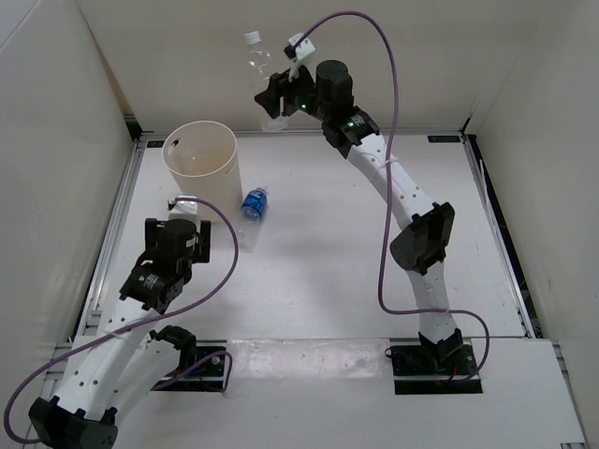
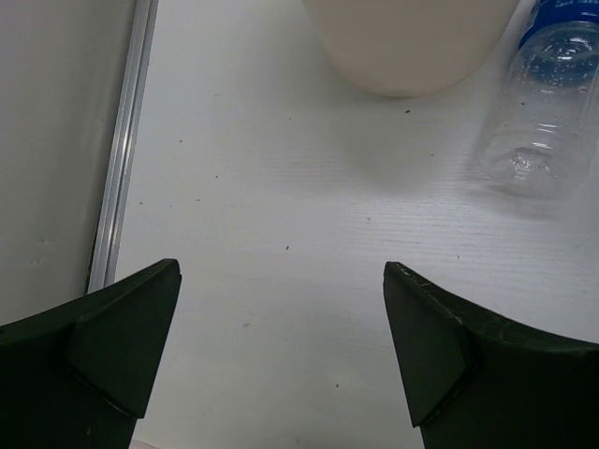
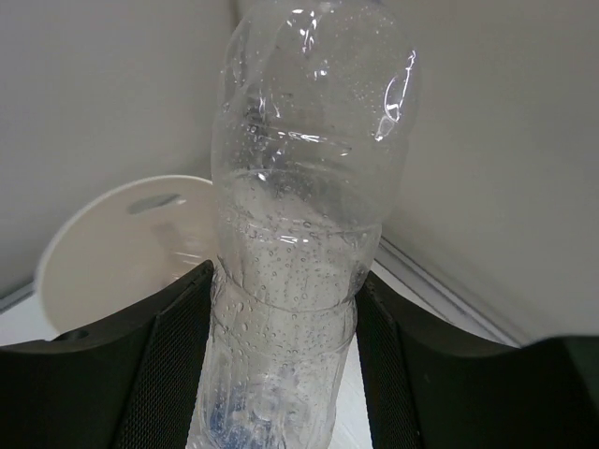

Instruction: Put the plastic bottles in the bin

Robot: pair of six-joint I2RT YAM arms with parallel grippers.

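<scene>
My right gripper shifts to the left in the top view, over the bin's open top [image 1: 199,151], next to release the clear bottle [image 1: 259,67], which still hangs beside the bin's rim.
My right gripper [image 1: 278,94] is shut on an unlabelled clear plastic bottle [image 1: 259,67] with a white cap and holds it high at the back, to the right of the bin [image 1: 201,161]. In the right wrist view the bottle [image 3: 299,234] fills the space between the pads, with the bin's open top [image 3: 122,253] below left. A blue-labelled bottle [image 1: 253,210] lies on the table beside the bin's right side; its clear base [image 2: 543,112] shows in the left wrist view. My left gripper [image 2: 281,355] is open and empty above bare table, near the bin's foot [image 2: 402,47].
White walls enclose the table on the left, back and right. A metal rail [image 2: 126,150] runs along the left edge. The right arm's purple cable [image 1: 388,140] loops above the table's middle.
</scene>
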